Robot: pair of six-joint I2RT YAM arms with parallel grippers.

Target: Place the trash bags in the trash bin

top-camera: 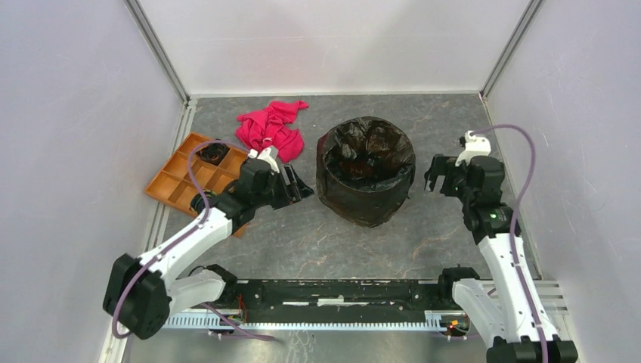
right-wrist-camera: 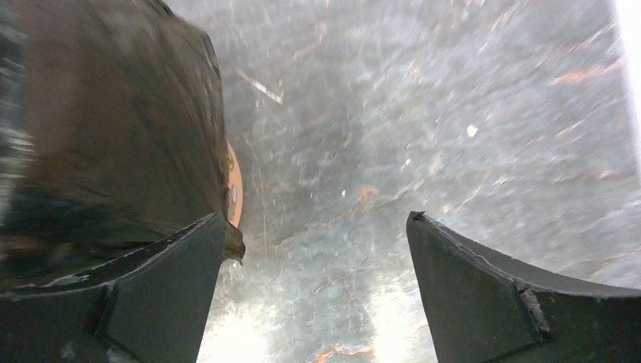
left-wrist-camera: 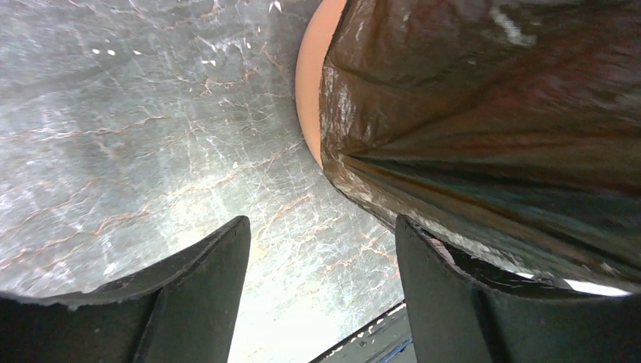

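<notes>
The bin rim's nearest side (top-camera: 413, 159) comes between my right gripper's open fingers next, as they rise and shift toward it from beside the bin, clear of the bag's rim.
A shiny black trash bag (top-camera: 366, 174) is draped over and into the round trash bin, covering its rim and outer wall in the top view. The bin's orange wall shows beside the bag in the left wrist view (left-wrist-camera: 310, 76) and as a sliver in the right wrist view (right-wrist-camera: 235, 185). The bag also fills the right of the left wrist view (left-wrist-camera: 484, 113) and the left of the right wrist view (right-wrist-camera: 106, 128). My left gripper (top-camera: 301, 185) is open and empty, just left of the bin. My right gripper (top-camera: 433, 176) is open and empty, just right of the bin.
A pink-red cloth (top-camera: 270, 127) lies behind and left of the bin. A flat orange tray with square compartments (top-camera: 181, 181) sits at the left, partly under my left arm. Grey walls close in the back and sides.
</notes>
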